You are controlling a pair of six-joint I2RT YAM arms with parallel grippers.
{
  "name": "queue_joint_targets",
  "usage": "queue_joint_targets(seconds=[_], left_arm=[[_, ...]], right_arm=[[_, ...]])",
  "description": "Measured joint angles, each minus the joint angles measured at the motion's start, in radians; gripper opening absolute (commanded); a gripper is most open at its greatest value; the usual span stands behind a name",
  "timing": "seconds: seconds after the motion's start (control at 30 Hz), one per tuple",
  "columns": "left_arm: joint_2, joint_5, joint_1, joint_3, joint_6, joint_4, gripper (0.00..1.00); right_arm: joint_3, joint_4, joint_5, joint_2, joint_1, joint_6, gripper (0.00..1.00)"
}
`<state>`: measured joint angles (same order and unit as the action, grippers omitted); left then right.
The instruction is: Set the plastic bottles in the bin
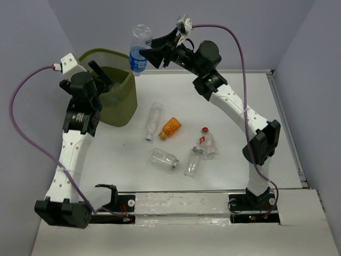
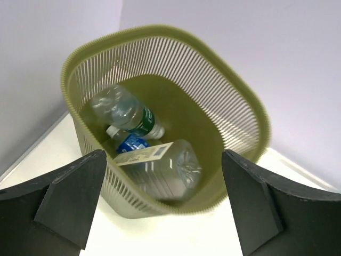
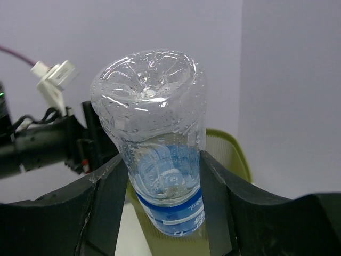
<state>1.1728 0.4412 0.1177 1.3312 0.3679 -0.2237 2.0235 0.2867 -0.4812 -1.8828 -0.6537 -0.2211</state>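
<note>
My right gripper has the blue-labelled bottle (image 1: 139,49) hanging beside the bin's rim, so next it will carry it to the left in the top view, over the bin's opening (image 1: 115,68), and let it go.
The olive-green mesh bin (image 1: 123,101) stands at the back left of the table. My left gripper (image 1: 99,74) is open and empty over its left rim; in the left wrist view the bin (image 2: 245,106) holds a green-labelled bottle (image 2: 123,111) and a larger clear bottle (image 2: 162,168). My right gripper (image 1: 145,53) is shut on a blue-labelled clear bottle (image 1: 139,49), held cap-down in the air just right of the bin; it shows between the fingers in the right wrist view (image 3: 160,160). On the table lie a clear bottle (image 1: 154,120), an orange bottle (image 1: 170,127), a red-capped bottle (image 1: 208,143) and two more clear bottles (image 1: 164,159) (image 1: 193,161).
The bin rim (image 3: 229,146) shows behind the held bottle in the right wrist view. The left arm (image 1: 72,154) rises along the table's left side, with its cable looping out left. The table's right edge rail (image 1: 287,128) runs front to back. Walls close in behind.
</note>
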Motion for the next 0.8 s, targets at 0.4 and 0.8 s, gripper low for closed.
queue_joint_targets(seconds=[0.4, 0.8], left_arm=[[-0.441, -0.169, 0.001, -0.119, 0.077, -0.007, 0.98], [-0.481, -0.594, 0.019, -0.309, 0.051, -0.139, 0.97]], right_arm=[[0.592, 0.27, 0.148, -0.583, -0.117, -0.252, 0.83], [0.241, 0.154, 0.232, -0.428, -0.135, -0.125, 0.98]])
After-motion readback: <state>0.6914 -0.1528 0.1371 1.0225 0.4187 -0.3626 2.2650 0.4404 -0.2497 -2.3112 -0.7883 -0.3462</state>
